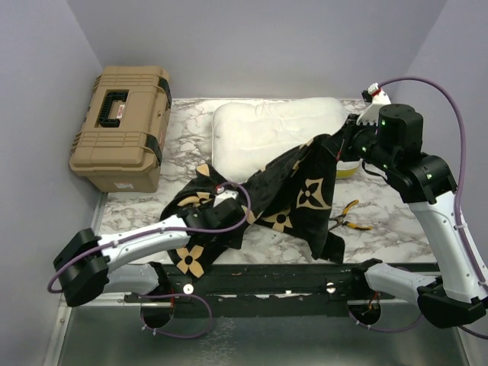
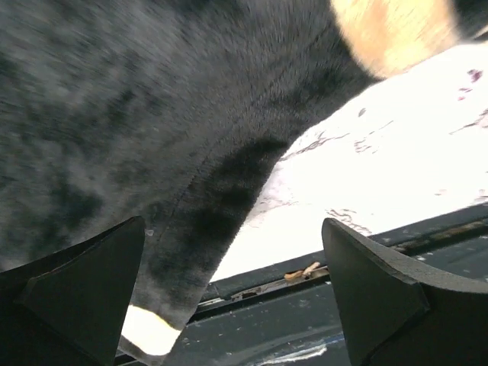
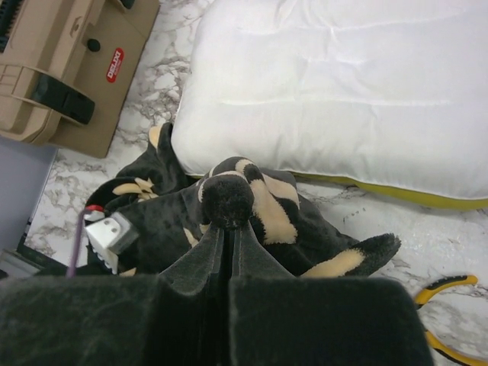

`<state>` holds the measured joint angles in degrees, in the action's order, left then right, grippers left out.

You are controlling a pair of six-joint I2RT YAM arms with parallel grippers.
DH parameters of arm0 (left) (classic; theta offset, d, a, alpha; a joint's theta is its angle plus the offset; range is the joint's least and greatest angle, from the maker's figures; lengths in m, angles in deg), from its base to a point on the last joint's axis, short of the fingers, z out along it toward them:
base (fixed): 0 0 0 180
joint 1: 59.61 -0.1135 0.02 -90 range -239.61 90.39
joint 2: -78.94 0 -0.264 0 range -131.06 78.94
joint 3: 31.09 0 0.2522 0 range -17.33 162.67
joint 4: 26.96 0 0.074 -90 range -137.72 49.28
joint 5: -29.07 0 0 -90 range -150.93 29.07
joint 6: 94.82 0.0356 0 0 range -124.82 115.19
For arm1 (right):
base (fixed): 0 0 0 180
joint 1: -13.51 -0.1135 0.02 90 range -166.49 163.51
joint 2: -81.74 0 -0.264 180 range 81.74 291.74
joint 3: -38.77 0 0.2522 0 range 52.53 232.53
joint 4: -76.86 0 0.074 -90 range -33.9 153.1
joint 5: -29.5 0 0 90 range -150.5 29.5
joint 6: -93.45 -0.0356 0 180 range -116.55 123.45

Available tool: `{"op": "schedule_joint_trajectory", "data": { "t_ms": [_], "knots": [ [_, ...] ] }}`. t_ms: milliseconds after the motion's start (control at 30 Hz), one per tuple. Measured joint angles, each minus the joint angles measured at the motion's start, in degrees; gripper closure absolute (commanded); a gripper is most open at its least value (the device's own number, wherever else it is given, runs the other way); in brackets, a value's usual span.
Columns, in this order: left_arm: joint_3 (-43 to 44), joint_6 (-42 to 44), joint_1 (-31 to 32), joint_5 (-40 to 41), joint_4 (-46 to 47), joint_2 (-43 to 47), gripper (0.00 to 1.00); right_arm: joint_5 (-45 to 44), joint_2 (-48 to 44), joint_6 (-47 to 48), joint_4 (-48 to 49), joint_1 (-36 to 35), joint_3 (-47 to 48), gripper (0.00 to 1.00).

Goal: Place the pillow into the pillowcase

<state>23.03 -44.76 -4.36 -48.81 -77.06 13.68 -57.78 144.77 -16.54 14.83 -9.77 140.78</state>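
Observation:
The pillowcase's dark near edge [image 1: 239,235] [image 2: 223,207] is just below my left gripper, so next I need to lower it with its open fingers on both sides of that edge and close there.
The cream-white pillow [image 1: 274,131] lies flat at the back of the marble table, its yellow edge band toward the front; it also shows in the right wrist view [image 3: 343,91]. The black pillowcase [image 1: 299,191] with tan flower motifs hangs from the right gripper only, its left part lying on the table, in front of the pillow. My right gripper [image 1: 341,143] is shut on a bunched corner of it [image 3: 229,200] and holds it lifted above the pillow's right front corner. My left gripper [image 1: 229,200] is open at the lower left part of the pillowcase; plush fabric [image 2: 152,137] hangs against its left finger [image 2: 84,293].
A tan hard toolbox [image 1: 122,126] stands at the back left, next to the pillow. Yellow-handled pliers [image 1: 351,217] lie on the table [image 1: 412,236] right of the pillowcase. A black rail [image 1: 267,278] runs along the near edge. Grey walls close in on three sides.

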Motion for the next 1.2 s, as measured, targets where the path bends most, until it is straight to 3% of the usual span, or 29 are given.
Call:
{"op": "schedule_joint_trajectory", "data": {
  "t_ms": [100,133,267,433,467,700,800,967,1200],
  "knots": [
    [-0.11,-2.34,3.43,1.55,0.46,-6.80,0.01,-0.15,0.20,-0.02,-0.35,0.00,0.00,1.00],
    [-0.24,-3.04,3.98,2.21,0.52,-8.79,0.07,-0.24,0.20,-0.02,-0.48,0.00,0.00,1.00],
    [-0.13,-6.47,5.29,5.62,1.07,-14.01,0.42,-0.55,0.20,0.00,-1.18,0.00,0.00,1.00],
    [1.40,-9.66,5.79,10.82,2.29,-16.76,0.96,-0.79,0.17,0.04,-1.57,0.00,0.00,1.00],
    [1.62,-9.79,5.79,12.04,2.43,-17.22,1.00,-0.81,0.17,0.09,-1.57,0.00,0.00,1.00],
    [4.00,-8.61,2.05,15.39,-2.40,-17.51,1.00,-2.10,-0.42,0.55,-1.79,0.00,0.00,1.00],
    [10.29,-5.60,-1.75,16.41,-7.61,-14.16,1.00,-2.32,-0.46,0.55,-2.10,0.00,0.24,1.00],
    [32.15,2.03,-8.70,20.41,-11.93,-6.62,1.00,-2.49,-0.24,0.55,-2.89,0.00,2.82,1.00],
    [61.02,11.96,-9.49,30.18,-17.00,-6.36,1.00,-3.30,-0.07,0.59,-2.73,0.00,10.64,1.00]
  ]
}}
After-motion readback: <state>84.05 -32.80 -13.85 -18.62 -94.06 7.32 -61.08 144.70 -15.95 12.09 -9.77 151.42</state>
